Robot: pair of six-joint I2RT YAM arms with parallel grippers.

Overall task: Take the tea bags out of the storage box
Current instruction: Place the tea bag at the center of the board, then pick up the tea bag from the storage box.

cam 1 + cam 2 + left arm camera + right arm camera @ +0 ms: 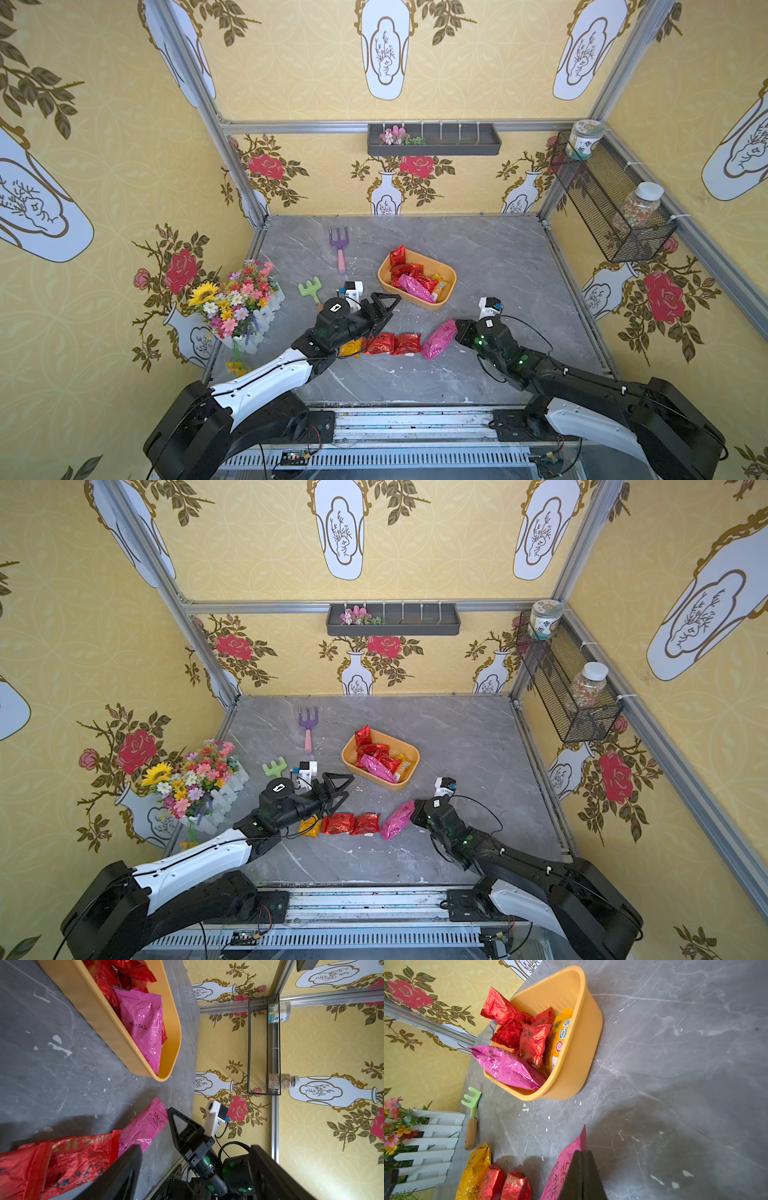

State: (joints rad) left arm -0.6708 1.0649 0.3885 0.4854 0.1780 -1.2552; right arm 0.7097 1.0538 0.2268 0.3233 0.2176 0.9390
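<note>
The pink tea bag's held end stands raised, so its seam comes down with my right gripper to the tabletop beside the nearest red tea bag next, and my right gripper releases it.
The orange-yellow storage box (416,302) (376,780) (99,1012) (581,1053) sits mid-table. Inside it are red, pink and yellow tea bags (415,283) (379,766) (529,1043). In front of the box, one yellow (351,347), two red (380,343) and one pink tea bag (438,338) (397,818) lie in a row on the table. My right gripper (457,327) (583,1152) is shut on the end seam of that pink tea bag. My left gripper (392,309) (193,1147) hovers open and empty between the row and the box.
A purple toy fork (340,249) and a green toy rake (311,289) lie left of the box. A flower planter with a white fence (249,309) stands at the left edge. A grey wall tray (434,145) and a black mesh basket (598,208) with two jars hang on the walls.
</note>
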